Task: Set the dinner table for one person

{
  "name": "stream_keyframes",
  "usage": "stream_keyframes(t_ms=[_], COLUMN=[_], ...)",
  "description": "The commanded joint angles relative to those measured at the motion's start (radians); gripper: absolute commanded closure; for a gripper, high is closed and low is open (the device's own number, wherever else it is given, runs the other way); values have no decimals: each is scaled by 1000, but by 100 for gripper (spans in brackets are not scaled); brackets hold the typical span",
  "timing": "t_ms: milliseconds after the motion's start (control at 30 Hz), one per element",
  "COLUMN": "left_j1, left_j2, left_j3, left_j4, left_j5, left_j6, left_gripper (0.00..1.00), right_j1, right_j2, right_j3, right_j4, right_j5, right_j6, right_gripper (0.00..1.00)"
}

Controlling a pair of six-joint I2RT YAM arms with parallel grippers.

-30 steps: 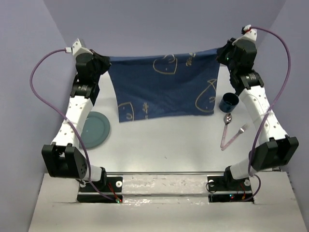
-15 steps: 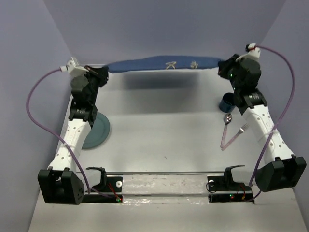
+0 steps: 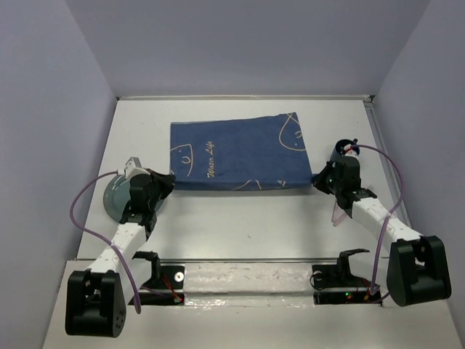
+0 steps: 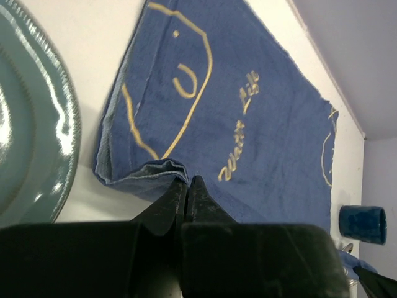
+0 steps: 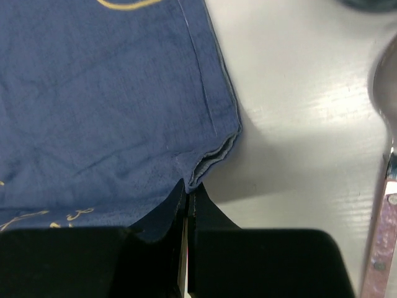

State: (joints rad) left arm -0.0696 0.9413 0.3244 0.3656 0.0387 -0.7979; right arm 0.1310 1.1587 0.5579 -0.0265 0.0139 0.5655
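Observation:
I will pull the mat's bunched corner back beside the teal plate with my left gripper next and release it, to straighten the mat's near edge. Bare tabletop lies back there.
A dark blue cloth mat with beige line drawings lies partly on the white dinner table, toward the back middle, its near edge still held up. My left gripper is shut on the mat's near left corner; in the left wrist view the cloth bunches at the closed gripper. My right gripper is shut on the near right corner, where the mat's hem puckers at the gripper. Both arms reach low over the table.
A teal plate lies at the left, partly under my left arm, close to the mat's left edge. A blue cup stands right of the mat. A spoon with a pink handle lies beside my right gripper.
The mat hung stretched in the air between both raised grippers. Both arms have come down and toward the near side, and the mat's far part now lies on the table, its near part not yet flat.

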Motion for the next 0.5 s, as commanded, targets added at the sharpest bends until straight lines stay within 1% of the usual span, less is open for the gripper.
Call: stream_keyframes(t_ms=[0, 133, 267, 400, 467], left_j1=[11, 11, 11, 11, 11], left_j2=[-82, -179, -283, -367, -378], left_j3=[-105, -165, -219, -252, -257], left_j4=[69, 32, -22, -62, -77], left_j5=[-10, 7, 38, 44, 44], left_j6=[-23, -27, -49, -49, -40], left_gripper=[100, 100, 100, 100, 100], right_j1=[-10, -10, -10, -10, -10], right_j2=[-50, -54, -106, -158, -209], right_j3=[-88, -160, -164, -170, -193], right_j4=[79, 74, 27, -100, -124], right_j5=[-67, -112, -114, -98, -101], right_j6=[31, 62, 80, 91, 96], right_gripper=[100, 100, 100, 100, 100])
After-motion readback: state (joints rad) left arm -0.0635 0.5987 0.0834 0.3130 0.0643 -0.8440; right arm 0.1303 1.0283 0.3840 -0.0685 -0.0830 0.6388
